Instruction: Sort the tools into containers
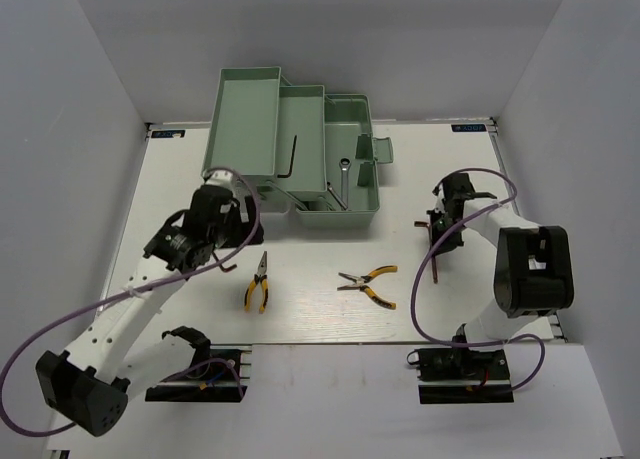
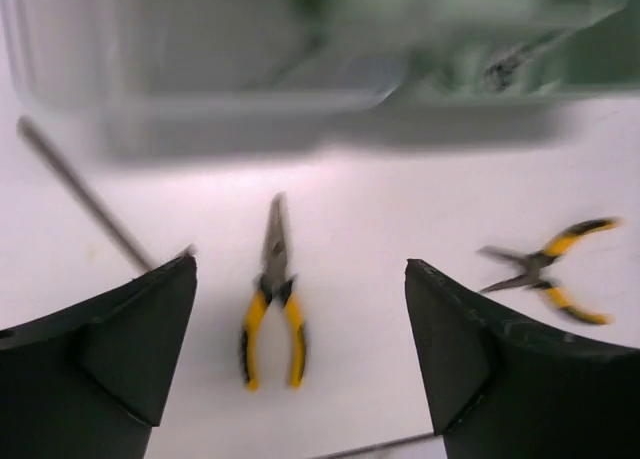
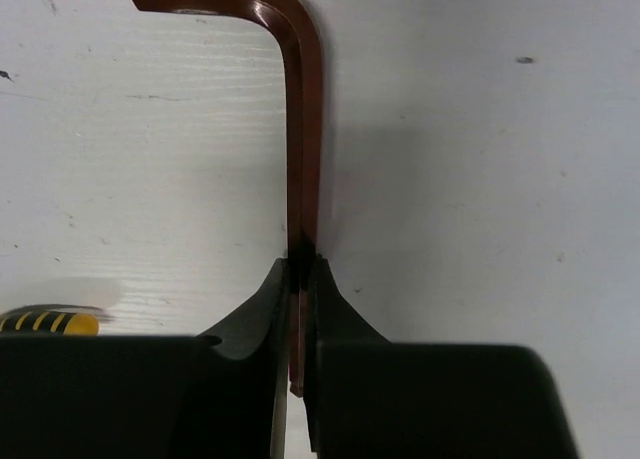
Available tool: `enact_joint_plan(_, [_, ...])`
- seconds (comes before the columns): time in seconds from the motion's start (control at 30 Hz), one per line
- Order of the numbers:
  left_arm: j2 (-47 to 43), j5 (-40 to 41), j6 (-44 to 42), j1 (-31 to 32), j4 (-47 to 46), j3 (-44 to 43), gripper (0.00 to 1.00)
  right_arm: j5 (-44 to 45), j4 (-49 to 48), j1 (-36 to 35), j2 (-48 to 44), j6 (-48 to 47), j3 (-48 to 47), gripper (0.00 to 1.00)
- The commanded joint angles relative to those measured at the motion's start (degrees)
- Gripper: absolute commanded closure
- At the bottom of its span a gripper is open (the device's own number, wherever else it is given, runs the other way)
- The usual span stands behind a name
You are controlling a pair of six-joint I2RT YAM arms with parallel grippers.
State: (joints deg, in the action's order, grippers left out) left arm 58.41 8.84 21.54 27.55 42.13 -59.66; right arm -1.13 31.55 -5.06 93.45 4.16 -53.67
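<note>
My right gripper is holding the hex key and will next lift and carry it over the toolbox's middle tray (image 1: 306, 147), which is outward and to the left in the top view. It will release the hex key there.
The pale green toolbox (image 1: 300, 139) stands open at the back, with a dark hex key (image 1: 292, 157) in its middle tray and a silver wrench (image 1: 343, 179) in its lower compartment. Two yellow-and-black pliers lie on the table, one at the left (image 1: 258, 282) and one at the right (image 1: 368, 284). My left gripper (image 1: 205, 251) is open and empty, hovering above the left pliers (image 2: 272, 289); its view is blurred. My right gripper (image 1: 443, 237) is shut on a brownish L-shaped hex key (image 3: 303, 139), held low over the table at the right.
The left wrist view also shows the right pliers (image 2: 545, 269), a thin dark rod (image 2: 80, 199) on the table at the left, and the blurred toolbox (image 2: 300, 69) beyond. A yellow-black handle (image 3: 50, 322) shows at the right wrist view's left edge. White walls enclose the table.
</note>
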Motion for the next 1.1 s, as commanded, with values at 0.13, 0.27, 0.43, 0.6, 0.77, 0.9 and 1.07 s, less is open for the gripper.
enact_joint_plan(0.13, [1.41, 7.42, 12.21, -1.18, -0.90, 11.66, 0.00, -4.55, 0.00, -0.13, -15.02, -6.16, -1.60, 1.00])
enact_joint_plan(0.27, [8.46, 5.75, 15.19, -4.08, -5.73, 13.25, 0.00, -12.31, 5.08, -1.18, -17.25, -9.26, -8.81, 1.00])
enact_joint_plan(0.43, [9.00, 8.12, 17.48, -6.88, -7.41, 13.77, 0.00, -25.31, 8.09, -6.34, -11.04, -7.78, -24.14, 1.00])
enact_joint_plan(0.6, [13.04, 10.41, 18.80, -8.65, -6.45, 12.46, 0.00, -34.90, 8.62, -14.28, 3.65, -2.93, -44.13, 1.00])
enact_joint_plan(0.77, [14.97, 10.41, 19.33, -10.41, -8.11, 13.52, 0.05, -40.18, 0.90, -19.89, 17.63, 11.96, -65.26, 1.00])
enact_joint_plan(0.9, [16.29, 9.71, 20.38, -12.34, -9.25, 14.04, 0.07, -38.35, -10.18, -22.18, 22.65, 19.99, -66.83, 1.00])
enact_joint_plan(1.07, [18.31, 9.18, 22.14, -14.19, -11.27, 15.10, 0.10, -28.77, -17.04, -23.33, 27.04, 29.22, -67.80, 1.00])
